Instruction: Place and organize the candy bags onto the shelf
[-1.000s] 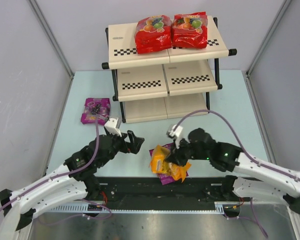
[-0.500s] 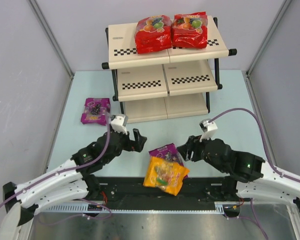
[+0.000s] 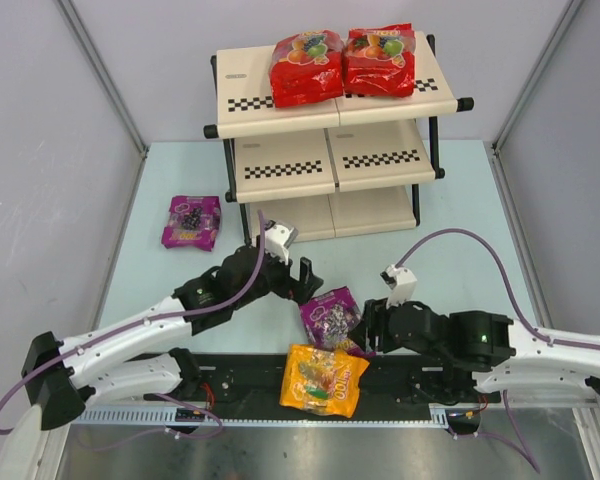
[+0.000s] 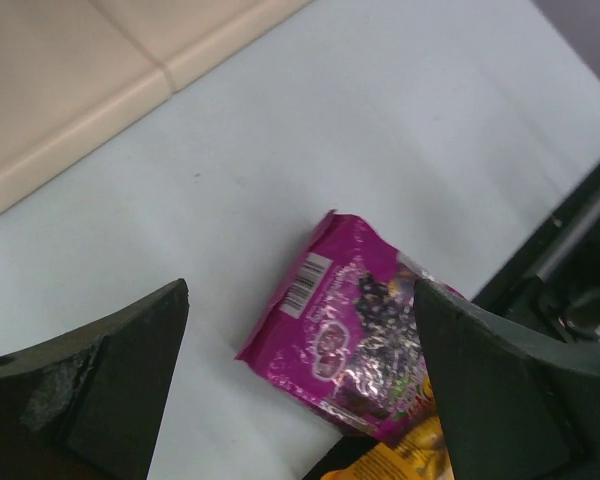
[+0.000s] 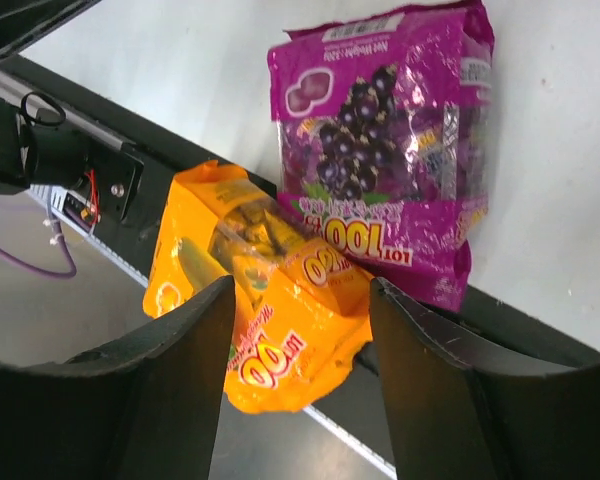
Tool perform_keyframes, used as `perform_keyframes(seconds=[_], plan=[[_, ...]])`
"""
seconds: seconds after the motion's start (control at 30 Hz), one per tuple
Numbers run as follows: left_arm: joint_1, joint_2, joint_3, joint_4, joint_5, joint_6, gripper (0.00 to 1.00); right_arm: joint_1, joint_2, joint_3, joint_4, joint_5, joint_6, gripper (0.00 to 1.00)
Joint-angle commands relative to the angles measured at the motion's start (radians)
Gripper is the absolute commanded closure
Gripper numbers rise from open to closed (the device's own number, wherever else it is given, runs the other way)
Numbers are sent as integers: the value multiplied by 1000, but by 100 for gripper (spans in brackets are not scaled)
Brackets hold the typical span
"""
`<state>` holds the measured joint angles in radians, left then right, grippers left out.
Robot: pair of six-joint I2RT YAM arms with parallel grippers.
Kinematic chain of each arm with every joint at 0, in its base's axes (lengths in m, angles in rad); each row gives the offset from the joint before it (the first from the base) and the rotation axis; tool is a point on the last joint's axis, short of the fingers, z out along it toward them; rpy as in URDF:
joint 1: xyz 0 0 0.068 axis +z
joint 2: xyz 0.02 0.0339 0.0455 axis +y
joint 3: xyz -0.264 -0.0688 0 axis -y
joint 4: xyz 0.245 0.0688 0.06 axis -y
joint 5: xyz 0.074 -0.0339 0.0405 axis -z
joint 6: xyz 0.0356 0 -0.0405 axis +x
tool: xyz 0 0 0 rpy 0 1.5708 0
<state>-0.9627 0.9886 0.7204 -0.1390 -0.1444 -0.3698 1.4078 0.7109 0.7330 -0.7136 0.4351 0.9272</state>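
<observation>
I need to turn my left gripper next and move it back and down onto the orange-yellow bag's part (image 3: 326,368) (image 4: 404,460) next to the second purple bag.
Two red candy bags (image 3: 306,66) (image 3: 379,59) lie on the top tier of the shelf (image 3: 242,102). One purple bag (image 3: 191,221) lies on the table left of the shelf. A second purple bag (image 3: 331,316) (image 4: 355,320) (image 5: 385,145) lies at the table's near edge, partly under the orange-yellow bag (image 3: 323,379) (image 5: 258,290), which hangs over the black base rail. My left gripper (image 3: 302,281) (image 4: 300,390) is open and empty, just above and left of the second purple bag. My right gripper (image 3: 365,335) (image 5: 298,350) is open and empty, right of both bags.
The shelf's middle (image 3: 330,155) and bottom (image 3: 330,213) tiers stand at the back centre. Grey walls close in the left, right and back. The black base rail (image 3: 400,375) runs along the near edge. A purple cable (image 3: 460,245) loops over the right arm.
The orange-yellow bag left my right gripper and slid down onto the base rail. The purple bag beneath it is now mostly uncovered. My left gripper moved right toward it; my right gripper pulled back lower.
</observation>
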Motion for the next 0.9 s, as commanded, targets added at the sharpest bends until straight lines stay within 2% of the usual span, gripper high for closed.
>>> perform_keyframes(seconds=[0.0, 0.03, 0.13, 0.23, 0.3, 0.57, 0.7, 0.87], plan=[[-5, -42, 48, 46, 290, 162, 1, 29, -63, 28, -104, 88, 97, 38], [-5, -51, 53, 29, 410, 181, 0, 28, -97, 38, -137, 106, 114, 38], [-19, -56, 73, -118, 535, 232, 0, 28, -160, 55, -161, 163, 122, 37], [-56, -48, 67, -201, 516, 249, 0, 29, -192, 74, -169, 205, 119, 37], [-76, -39, 36, -200, 511, 223, 0, 26, -202, 80, -167, 223, 105, 37], [-287, 214, 66, -182, 448, 203, 0, 26, -111, 132, -187, 241, 79, 36], [-312, 292, 56, -136, 407, 198, 0, 26, -136, 132, -182, 241, 73, 36], [-312, 298, 36, -102, 433, 190, 0, 26, -185, 131, -208, 249, 71, 36]])
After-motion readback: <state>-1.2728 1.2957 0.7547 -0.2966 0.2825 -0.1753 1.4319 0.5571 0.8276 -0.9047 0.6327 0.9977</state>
